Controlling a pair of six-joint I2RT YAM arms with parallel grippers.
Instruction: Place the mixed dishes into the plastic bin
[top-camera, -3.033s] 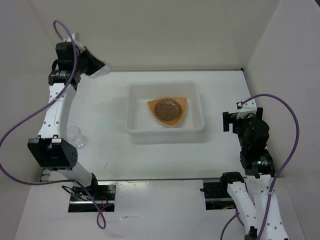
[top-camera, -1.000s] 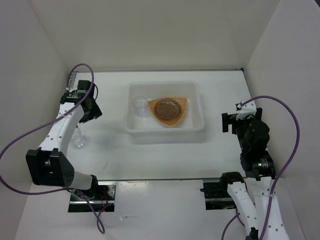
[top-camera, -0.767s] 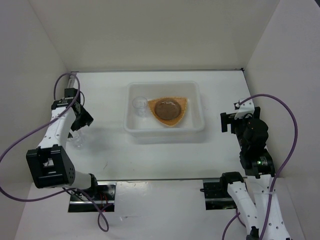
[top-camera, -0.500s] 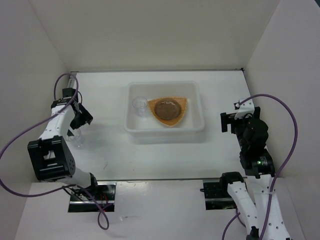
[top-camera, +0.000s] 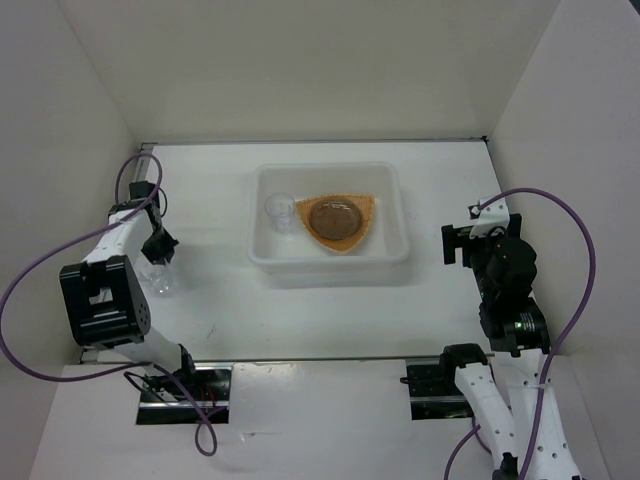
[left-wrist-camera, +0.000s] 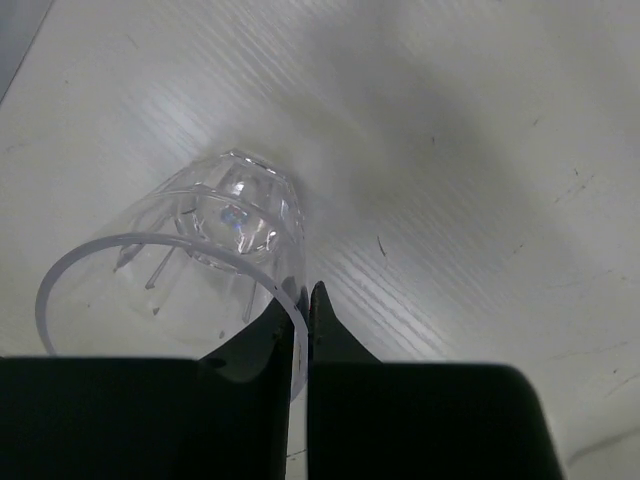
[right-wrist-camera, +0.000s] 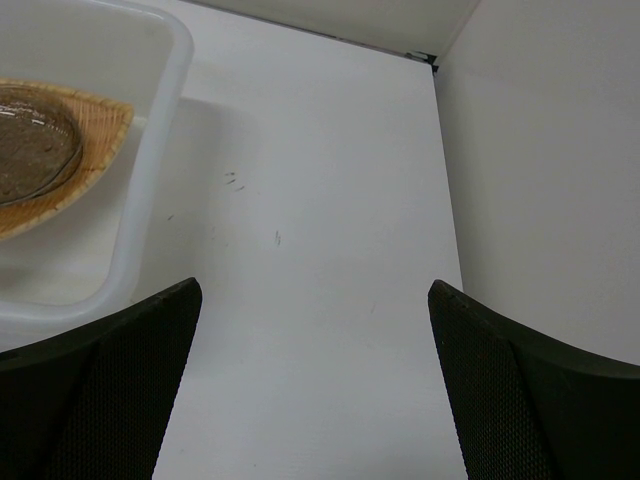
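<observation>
The bin's near corner (top-camera: 274, 243) beside the other clear cup is free. My left gripper lifts the pinched cup, swings over the bin's side and lowers there next.
The white plastic bin (top-camera: 392, 250) stands mid-table. It holds the tan woven plate (top-camera: 365, 212) with a brown saucer (top-camera: 335, 218) on it, and a clear cup (top-camera: 277, 210) at its left end. A second clear cup (top-camera: 157, 279) is on the table at the far left. My left gripper (top-camera: 160, 252) is at that cup. In the left wrist view the cup (left-wrist-camera: 215, 225) has its rim pinched between my nearly closed left gripper (left-wrist-camera: 303, 296) fingers. My right gripper (top-camera: 470, 243) is open and empty, right of the bin. The right wrist view shows the gripper (right-wrist-camera: 312, 300), bin rim (right-wrist-camera: 150, 180), plate (right-wrist-camera: 95, 150) and saucer (right-wrist-camera: 30, 145).
White walls enclose the table on the left, back and right. The right wall (right-wrist-camera: 540, 150) is close to my right gripper. Purple cables loop from both arms. The arm bases sit at the near edge.
A clear cup now lies in the bin. My left arm has swung from the back left down to the cup at the far left and closed on its rim. The right arm is still.
</observation>
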